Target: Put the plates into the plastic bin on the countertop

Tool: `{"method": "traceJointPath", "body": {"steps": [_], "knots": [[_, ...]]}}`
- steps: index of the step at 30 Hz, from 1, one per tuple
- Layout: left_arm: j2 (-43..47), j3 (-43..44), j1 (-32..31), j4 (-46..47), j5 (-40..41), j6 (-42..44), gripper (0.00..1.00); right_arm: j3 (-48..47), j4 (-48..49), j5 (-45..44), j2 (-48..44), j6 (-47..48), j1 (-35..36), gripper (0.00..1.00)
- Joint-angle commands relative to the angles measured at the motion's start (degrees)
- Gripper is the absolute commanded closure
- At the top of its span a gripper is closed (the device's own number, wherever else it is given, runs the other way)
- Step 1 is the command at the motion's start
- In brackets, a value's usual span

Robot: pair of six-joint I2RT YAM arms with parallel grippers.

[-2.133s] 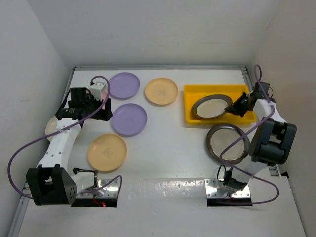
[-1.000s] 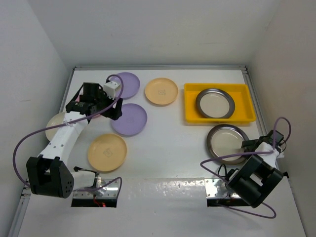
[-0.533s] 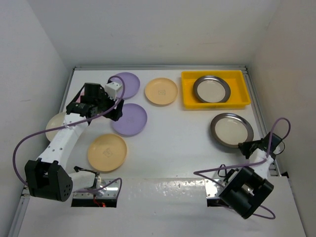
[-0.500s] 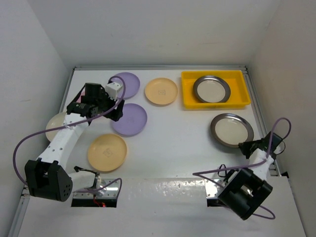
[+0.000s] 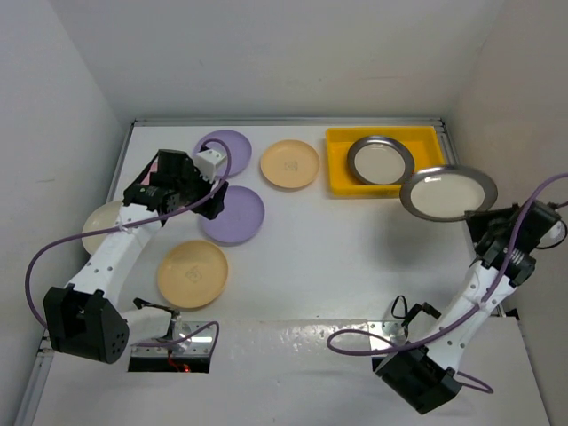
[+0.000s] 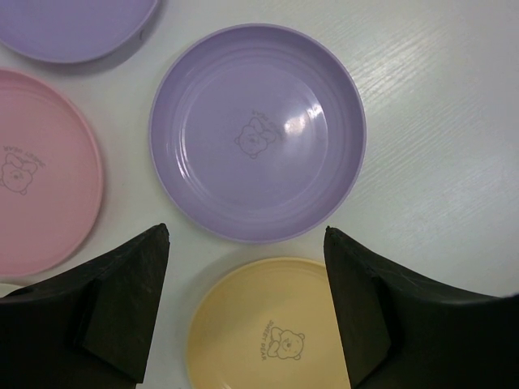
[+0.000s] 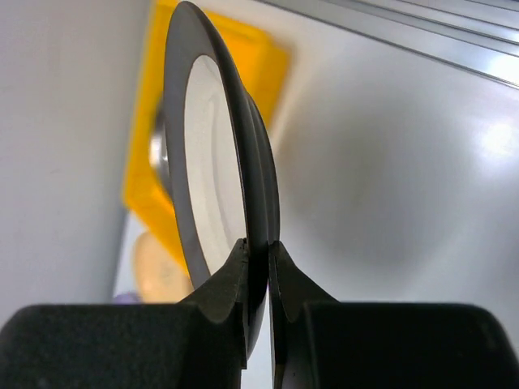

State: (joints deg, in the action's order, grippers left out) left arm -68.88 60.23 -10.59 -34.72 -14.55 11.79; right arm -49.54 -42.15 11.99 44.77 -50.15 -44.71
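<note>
The plate in my right gripper hangs outside the bin, so next this gripper should move outward and down, to the left in the top view, onto the second metal-rimmed plate (image 5: 380, 162) (image 7: 159, 148) and release it.
My right gripper (image 5: 480, 216) (image 7: 258, 243) is shut on the rim of a silvery metal-rimmed plate (image 5: 448, 193) (image 7: 212, 154). It holds the plate in the air, just off the right front corner of the yellow plastic bin (image 5: 342, 184) (image 7: 150, 154). A second metal-rimmed plate (image 5: 380, 158) lies in the bin. My left gripper (image 5: 211, 197) (image 6: 245, 232) hangs open over the near purple plate (image 5: 235, 217) (image 6: 258, 134), holding nothing. A pink plate (image 6: 36, 207) and an orange-yellow plate (image 6: 272, 332) lie next to it.
On the white countertop (image 5: 328, 248) also lie a far purple plate (image 5: 229, 149), an orange-yellow plate (image 5: 289, 164), another orange-yellow one (image 5: 193, 273) and a cream plate (image 5: 96, 226) at the left wall. White walls close three sides.
My right gripper has shut on the metal-rimmed plate's rim and lifted it off the table, up toward the bin. The bin sits farther back than a second ago. My left gripper barely moved.
</note>
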Motion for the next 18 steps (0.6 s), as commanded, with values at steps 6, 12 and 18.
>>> {"method": "traceJointPath", "body": {"steps": [6, 12, 18], "knots": [[-0.5, 3.7, 0.5, -0.3, 0.2, 0.5, 0.22, -9.3, 20.3, 13.0, 8.2, -6.9, 11.6, 1.00], [-4.1, 7.0, 2.6, -0.8, -1.0, 0.5, 0.22, -19.7, 24.7, -3.4, 28.5, 6.3, 32.9, 1.00], [-7.8, 9.1, 6.5, -1.8, -1.0, -0.6, 0.22, -22.2, 38.7, -2.1, 43.8, 0.5, 31.5, 1.00]]}}
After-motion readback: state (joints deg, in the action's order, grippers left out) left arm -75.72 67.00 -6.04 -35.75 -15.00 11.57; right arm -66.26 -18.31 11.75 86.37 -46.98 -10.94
